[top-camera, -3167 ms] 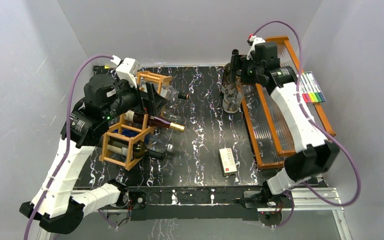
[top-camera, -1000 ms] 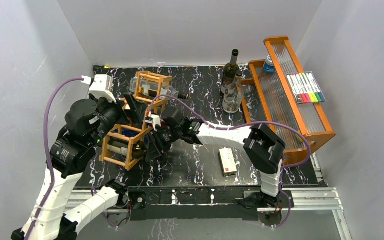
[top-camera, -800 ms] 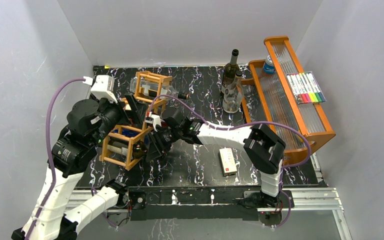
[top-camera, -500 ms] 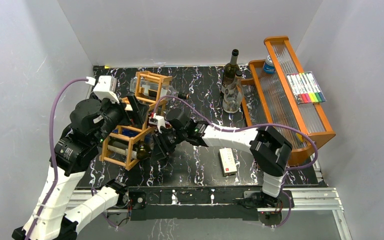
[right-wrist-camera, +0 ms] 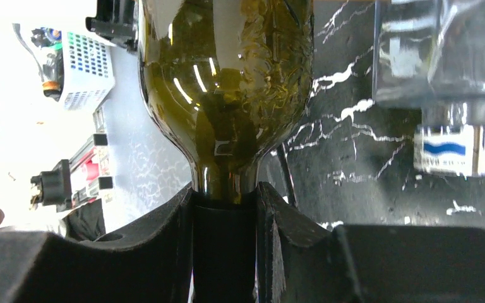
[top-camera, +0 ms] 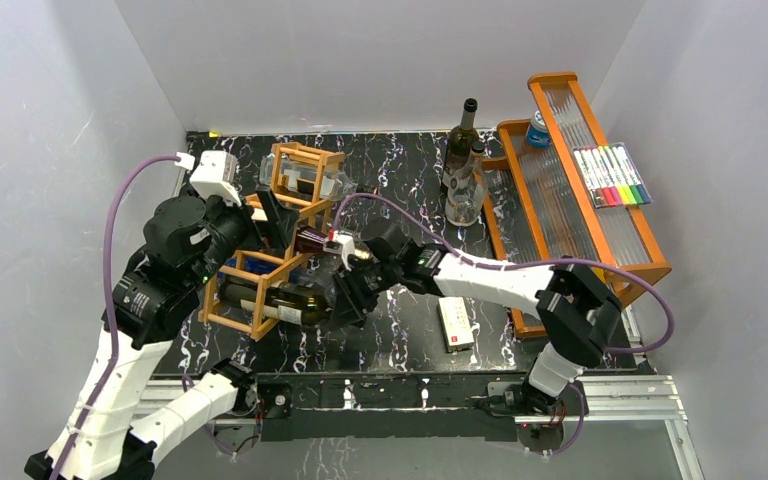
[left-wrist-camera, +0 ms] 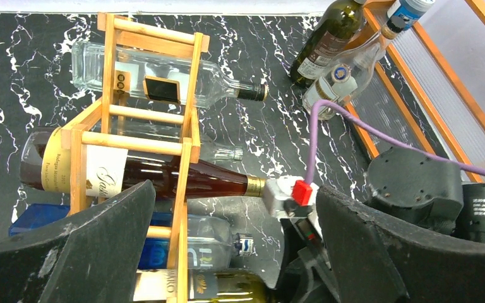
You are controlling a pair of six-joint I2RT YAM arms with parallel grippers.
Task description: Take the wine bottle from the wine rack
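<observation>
I should pull the green bottle's neck toward the white box with my right gripper, over the bare tabletop, and let go of it there, because the bottle's body is still in the rack (top-camera: 256, 262).
The wine rack (top-camera: 256, 262) stands left of centre with several bottles lying in its cells. An olive-green wine bottle (top-camera: 295, 305) sticks out of the lowest near cell, neck pointing right. My right gripper (top-camera: 348, 297) is shut on that neck; the right wrist view shows the green shoulder (right-wrist-camera: 227, 82) above and both pads pressed on the neck at my right gripper (right-wrist-camera: 225, 214). My left gripper (top-camera: 276, 222) hovers open above the rack (left-wrist-camera: 186, 132), with its fingers (left-wrist-camera: 88, 252) spread wide over a brown gold-foiled bottle (left-wrist-camera: 164, 177) and the green bottle (left-wrist-camera: 227, 290).
A clear bottle (top-camera: 330, 183) lies in the rack's far cell and a blue one (left-wrist-camera: 38, 221) lower down. Two upright bottles (top-camera: 463, 160) stand at the back. A tiered wooden tray (top-camera: 570, 290) with markers (top-camera: 615, 175) and a can (top-camera: 538, 128) is at right. A white box (top-camera: 456, 322) lies near the front.
My right gripper has drawn back to the right, and the green bottle has slid partway out of the lower cell with it. The left arm has edged slightly toward the rack.
</observation>
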